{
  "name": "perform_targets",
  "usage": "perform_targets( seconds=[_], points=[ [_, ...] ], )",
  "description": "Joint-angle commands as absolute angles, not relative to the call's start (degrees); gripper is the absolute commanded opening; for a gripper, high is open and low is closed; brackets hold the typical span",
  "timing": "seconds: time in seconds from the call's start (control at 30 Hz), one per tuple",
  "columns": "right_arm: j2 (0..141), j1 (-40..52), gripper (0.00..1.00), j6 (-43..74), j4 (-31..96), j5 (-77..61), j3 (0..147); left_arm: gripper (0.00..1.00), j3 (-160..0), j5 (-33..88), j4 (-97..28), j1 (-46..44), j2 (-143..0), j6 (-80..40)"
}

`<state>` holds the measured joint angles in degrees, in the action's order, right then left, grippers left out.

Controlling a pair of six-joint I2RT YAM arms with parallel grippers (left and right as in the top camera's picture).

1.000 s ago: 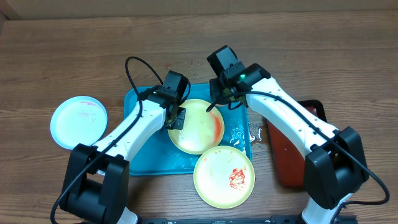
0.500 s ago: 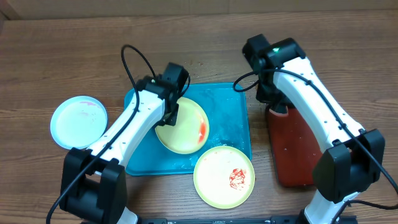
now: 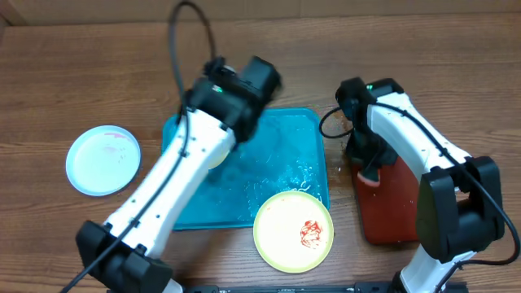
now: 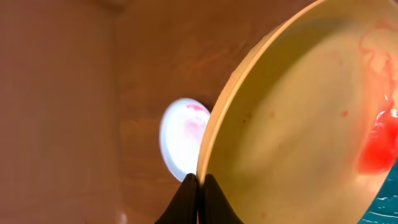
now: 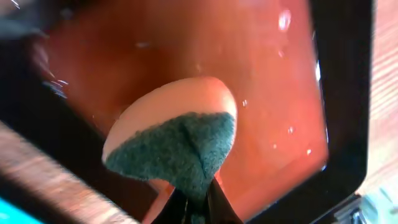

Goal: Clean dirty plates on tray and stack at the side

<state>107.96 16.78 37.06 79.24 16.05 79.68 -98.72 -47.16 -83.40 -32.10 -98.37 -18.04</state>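
Note:
I will swing my left gripper to the left in the overhead view and down, and let go of the lime-green plate's rim on top of the light-blue plate (image 3: pixel 102 159) (image 4: pixel 185 135), because the light-blue plate lies uncovered.
My left gripper (image 4: pixel 199 180) is shut on the rim of a lime-green rimmed dirty plate (image 4: pixel 298 124), held tilted on edge in the air, with a red sauce smear (image 4: pixel 376 143) on its face. From overhead the raised left arm hides most of that plate (image 3: pixel 213 155). A second green dirty plate (image 3: pixel 293 230) with a red smear lies across the front right corner of the turquoise tray (image 3: pixel 277 155). The light-blue plate (image 3: pixel 102 159) sits on the table to the left. My right gripper (image 5: pixel 198 199) is shut on a green-faced sponge (image 5: pixel 180 143).
A dark red-brown tray (image 3: pixel 389 203) with a black rim lies at the right, and the sponge hangs just above its wet floor (image 5: pixel 249 62). Water drops glisten on the turquoise tray. Cables arch above both arms.
The left arm has lifted the green plate off the turquoise tray and tilted it on edge. The right arm carried the sponge from over that tray to above the red-brown tray.

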Motion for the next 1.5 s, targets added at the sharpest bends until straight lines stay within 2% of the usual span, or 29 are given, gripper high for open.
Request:
perform_targets(
  seconds=[0.0,0.1,0.33,0.57,0.77,1.07,1.23,1.33,1.47],
  points=[
    [106.61,15.99,0.04,37.54,78.67,15.20,76.75,0.04,-100.22,-62.35,-84.47,-40.45,-97.38,-16.23],
    [106.61,15.99,0.04,37.52,78.46,14.87,76.73,0.05,-100.22,-69.69,-85.27,-44.29,-97.38,-14.74],
    [106.61,15.99,0.04,37.52,78.15,14.85,76.73,0.04,-100.22,-73.41,-85.65,-44.60,-97.38,-14.04],
    [106.61,15.99,0.04,37.28,77.97,14.70,76.75,0.04,-100.20,-71.99,-85.62,-44.60,-97.38,-14.59],
    [106.61,15.99,0.04,35.57,77.12,12.49,76.75,0.04,-99.31,-39.16,-82.37,-38.26,-97.38,-23.11],
    [106.61,15.99,0.04,35.62,76.77,12.51,76.75,0.05,-98.72,-8.91,-76.97,-17.58,-97.08,-23.27],
    [106.61,15.99,0.04,35.59,76.79,12.51,76.75,0.05,-94.61,-3.90,-73.23,-8.91,-92.62,-22.83],
    [106.61,15.99,0.04,35.59,76.90,12.51,76.75,0.05,-85.73,-0.80,-68.40,-3.11,-85.67,-22.04],
    [106.61,15.99,0.04,35.57,77.19,12.51,76.75,0.05,-69.67,5.13,-61.01,10.90,-75.88,-22.28]
  ],
)
